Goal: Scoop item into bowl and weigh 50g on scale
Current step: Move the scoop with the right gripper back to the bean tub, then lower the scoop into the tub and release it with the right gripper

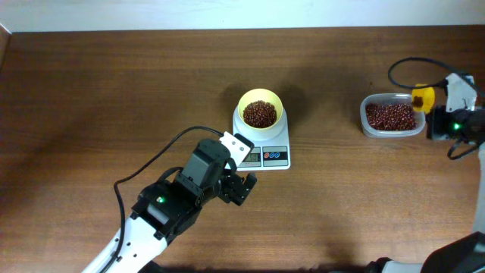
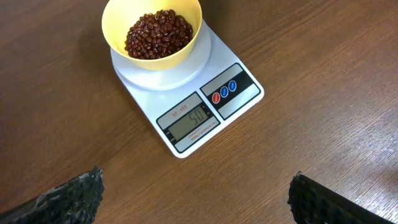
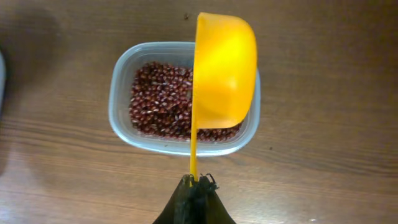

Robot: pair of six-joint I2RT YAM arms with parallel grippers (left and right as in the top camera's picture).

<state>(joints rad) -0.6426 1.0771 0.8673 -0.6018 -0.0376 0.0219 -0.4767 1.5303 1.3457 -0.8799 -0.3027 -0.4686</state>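
Next, my right gripper turns and brings the tipped scoop down onto the beans in the clear tub to release it, since the scale already shows the target weight.
The pale-yellow bowl stands on the white scale and holds red-brown beans. In the left wrist view the bowl sits on the scale, whose display reads about 50. My left gripper is open and empty, just in front of the scale; its fingers frame bare table. My right gripper is shut on the handle of the darker yellow scoop, held tipped on its side over the clear tub of beans.
The clear tub sits at the right of the table, with the scoop and my right gripper at its right end. A black cable loops behind it. The table's far edge runs along the top.
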